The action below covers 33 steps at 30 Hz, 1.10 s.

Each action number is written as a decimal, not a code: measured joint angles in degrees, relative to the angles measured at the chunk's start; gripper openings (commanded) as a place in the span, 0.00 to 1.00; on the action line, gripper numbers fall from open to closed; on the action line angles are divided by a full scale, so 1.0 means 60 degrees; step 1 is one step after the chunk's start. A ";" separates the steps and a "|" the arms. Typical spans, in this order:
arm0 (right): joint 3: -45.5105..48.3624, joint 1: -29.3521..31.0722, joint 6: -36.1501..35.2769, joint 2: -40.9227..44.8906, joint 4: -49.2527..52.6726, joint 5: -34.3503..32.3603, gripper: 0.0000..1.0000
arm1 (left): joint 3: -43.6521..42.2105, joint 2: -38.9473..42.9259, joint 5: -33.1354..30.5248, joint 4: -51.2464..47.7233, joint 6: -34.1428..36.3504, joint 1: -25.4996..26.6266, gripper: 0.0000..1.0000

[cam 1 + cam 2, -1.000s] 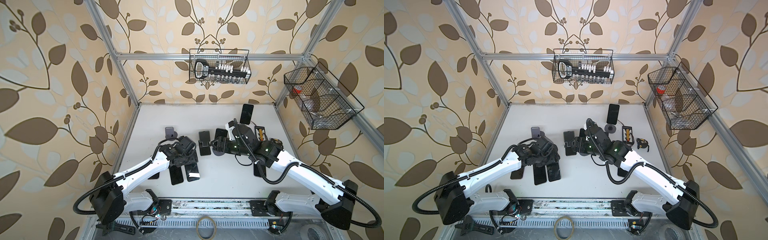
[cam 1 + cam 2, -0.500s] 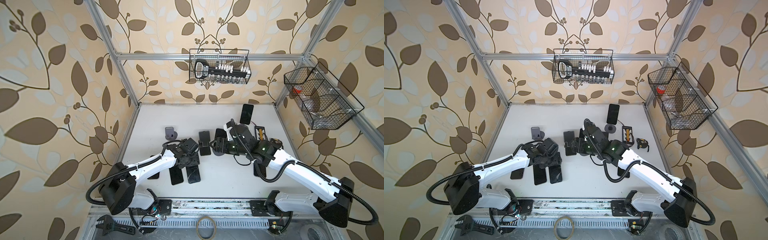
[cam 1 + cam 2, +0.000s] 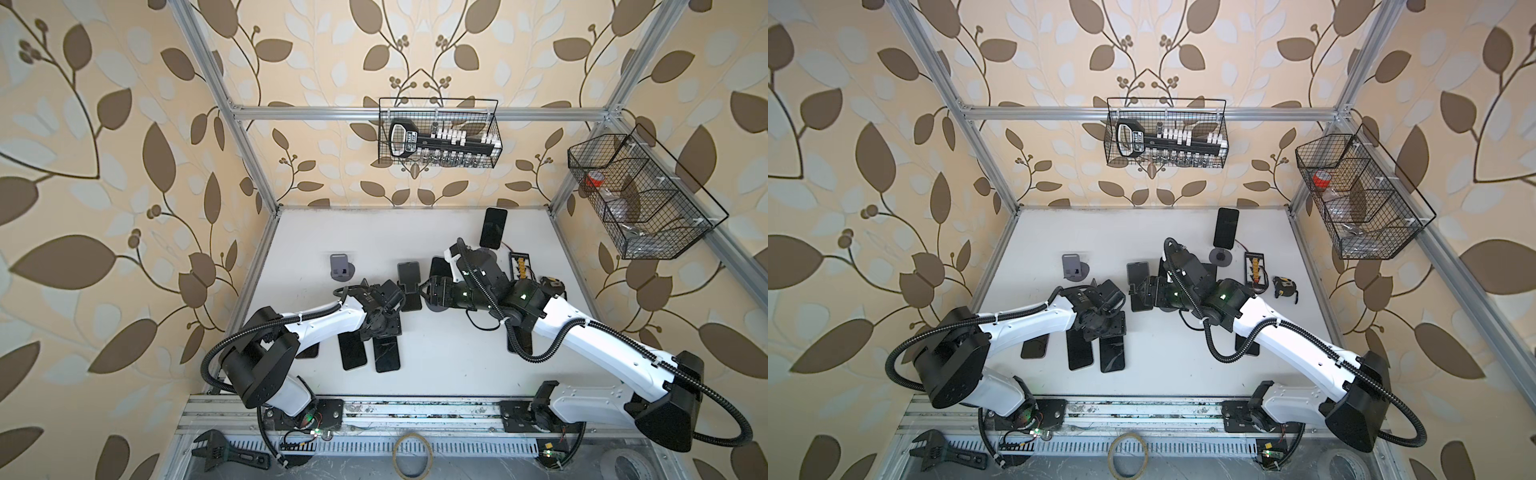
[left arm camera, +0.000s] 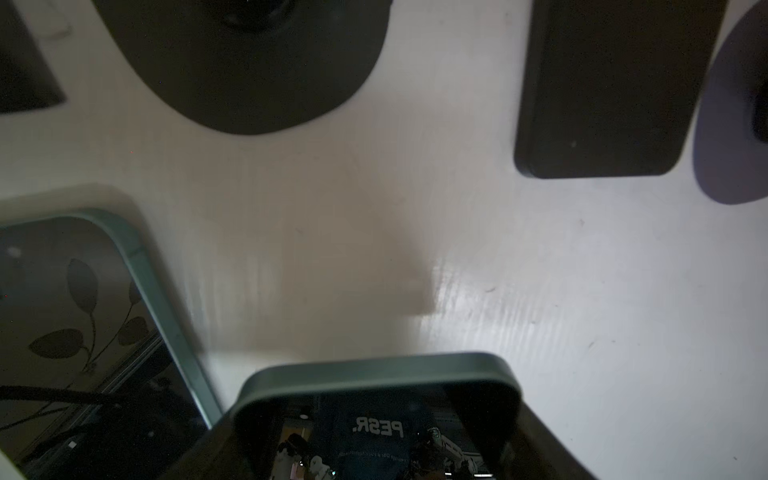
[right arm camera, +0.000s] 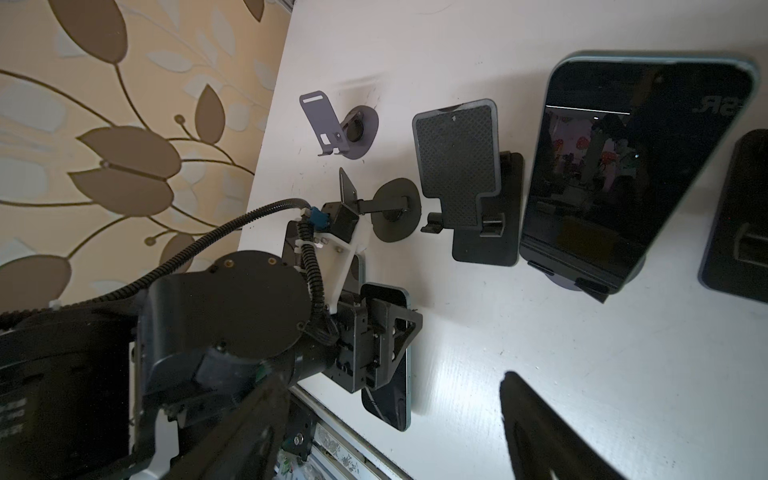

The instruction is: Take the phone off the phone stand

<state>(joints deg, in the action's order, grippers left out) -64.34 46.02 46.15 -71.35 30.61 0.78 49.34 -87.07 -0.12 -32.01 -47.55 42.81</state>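
Note:
My left gripper lowers the dark phone onto the bare white tabletop beside the flat teal-edged phone next and releases it, because that clear spot lies below.
My left gripper [image 3: 380, 328] is shut on a dark phone [image 3: 387, 354] with a teal edge, low over the white table near its front. In the left wrist view this phone [image 4: 374, 415] fills the space between the jaws. I cannot tell whether it touches the table. An empty phone stand [image 5: 457, 166] with a textured plate stands behind it. Another phone [image 5: 636, 166] leans on its own stand beside that. My right gripper [image 3: 424, 289] hovers open just right of the empty stand, and both of its fingers [image 5: 540, 432] show with nothing in the gap.
Two more phones [image 3: 353, 351] [image 3: 309, 351] lie flat beside the held one. An empty purple stand [image 3: 340, 268] and a black arm stand [image 5: 390, 208] stand at the left. A further phone [image 3: 493, 226] stands at the back. A connector block [image 3: 520, 266] and a tape measure [image 3: 1284, 286] lie at the right.
The left arm has folded in, and its gripper has moved down with the phone still in it. The right gripper has barely moved.

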 measured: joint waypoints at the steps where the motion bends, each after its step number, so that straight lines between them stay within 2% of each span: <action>1: 0.0000 0.0000 -0.0029 0.0000 0.0000 0.0000 0.81 | 0.0004 -0.0102 0.0000 0.0022 0.0036 0.0000 0.52; 12: -0.0226 -0.0004 -0.0372 -0.0160 0.0000 -0.0066 0.82 | 0.0288 -0.0634 0.0007 0.0033 0.0386 0.0004 0.56; 28: -0.0240 -0.0069 -0.0495 -0.0168 0.0004 -0.0069 0.83 | 0.0565 -0.1075 -0.0004 -0.0233 0.0474 0.0004 0.80; 33: -0.0240 -0.0073 -0.0495 -0.0168 0.0000 -0.0069 0.83 | 0.0765 -0.1180 0.0000 -0.0408 0.0495 0.0004 0.83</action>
<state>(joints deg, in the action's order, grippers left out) -65.78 45.58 43.18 -72.36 30.61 0.36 53.93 -94.15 -0.12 -34.46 -44.58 42.83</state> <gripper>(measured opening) 0.833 0.825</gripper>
